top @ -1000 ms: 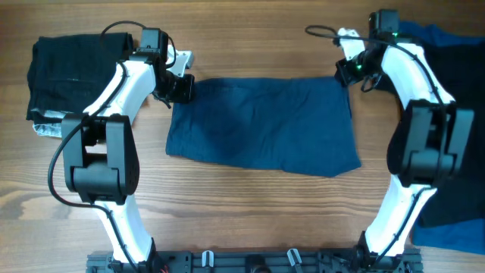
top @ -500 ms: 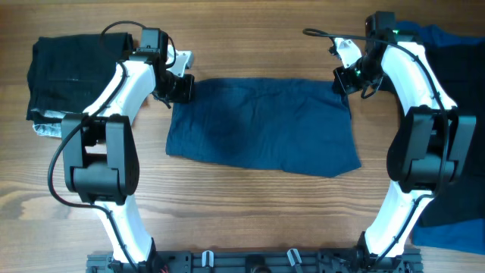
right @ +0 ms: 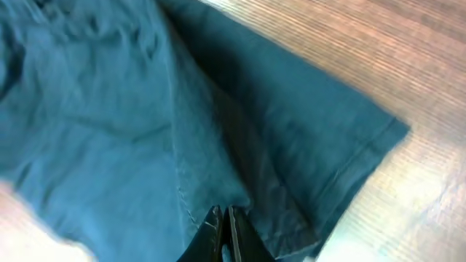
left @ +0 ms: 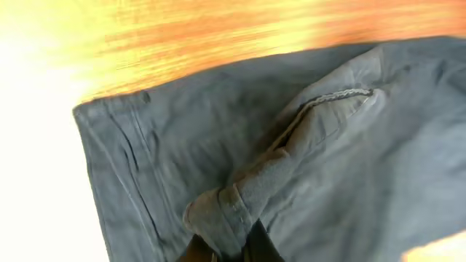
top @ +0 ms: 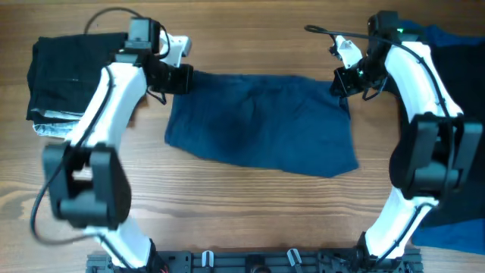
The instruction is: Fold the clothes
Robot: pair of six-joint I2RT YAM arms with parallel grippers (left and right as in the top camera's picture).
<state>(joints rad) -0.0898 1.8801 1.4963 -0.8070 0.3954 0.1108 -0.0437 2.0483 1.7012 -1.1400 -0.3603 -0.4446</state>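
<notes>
My left gripper draws the pinched fold back past the shorts' near edge next. It then releases the fold over the bare wood before the bar (top: 182,200), since that part of the table lies clear.
The dark navy shorts (top: 261,121) lie spread flat across the middle of the wooden table. My left gripper (top: 180,78) is at their far left corner and is shut on a pinched fold of the fabric (left: 240,196), which bunches up between its jaws (left: 231,244). At the far right corner my right gripper (top: 341,82) is shut too, with a thin layer of the navy cloth (right: 145,131) caught between its closed fingertips (right: 222,222). Both far corners look slightly raised off the table.
A folded black garment (top: 64,64) sits at the far left, with a bit of light grey cloth (top: 47,129) under its near edge. Brighter blue (top: 443,36) and dark clothes (top: 464,220) lie along the right edge. A rail (top: 250,262) runs along the front.
My left gripper has closed on the shorts' far left corner, and its arm has risen almost straight up, pulling that corner with it. The right gripper has risen a little and shifted too.
</notes>
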